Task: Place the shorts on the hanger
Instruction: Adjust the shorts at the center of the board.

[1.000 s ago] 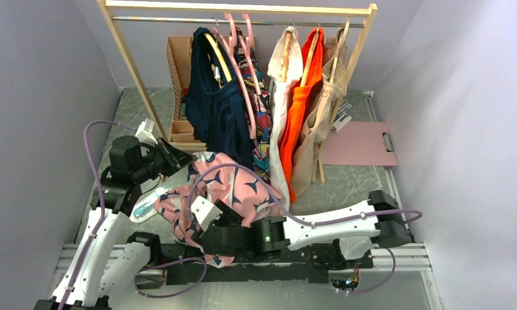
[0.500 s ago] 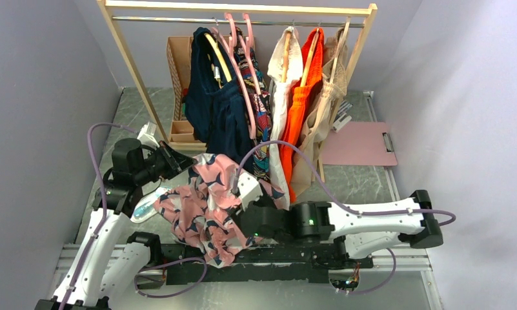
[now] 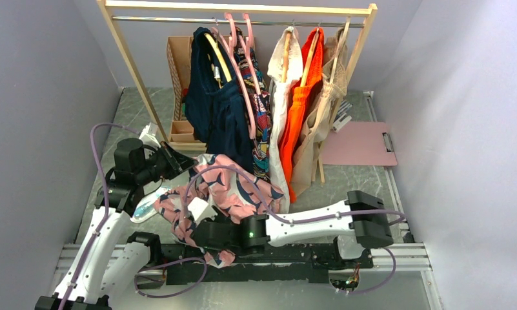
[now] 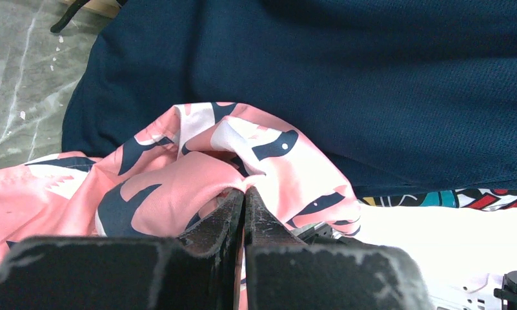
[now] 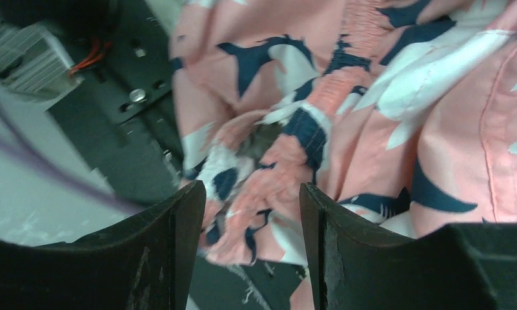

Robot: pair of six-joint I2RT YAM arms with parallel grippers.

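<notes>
The shorts' ribbed, gathered waistband lines up with my right gripper's finger gap but is still beyond the fingers, so they need to move down over it, open.
The shorts (image 3: 233,188), pink with navy and white print, hang bunched between my two arms above the table's near edge. My left gripper (image 3: 190,166) is shut on an upper fold of the shorts (image 4: 172,197); in the left wrist view the jaws (image 4: 244,192) meet with fabric pinched at their tips. My right gripper (image 3: 190,227) is open low at the bundle's near side. In the right wrist view its fingers (image 5: 252,190) straddle a gathered piece of the waistband (image 5: 275,165) without closing on it. The pale-pink hanger (image 3: 244,74) hangs on the rack's rail among the clothes.
A wooden rack (image 3: 243,9) carries a navy garment (image 3: 213,103), a multicolour one, and white, orange (image 3: 301,97) and beige clothes. A wooden box (image 3: 177,77) stands behind the rack's left leg. A pink clipboard (image 3: 359,143) lies at right. The black mounting rail (image 3: 275,255) runs under the shorts.
My right arm swung out to the right and came back left and low onto the shorts' near side, its jaws narrowing somewhat. The left gripper kept its hold and barely moved.
</notes>
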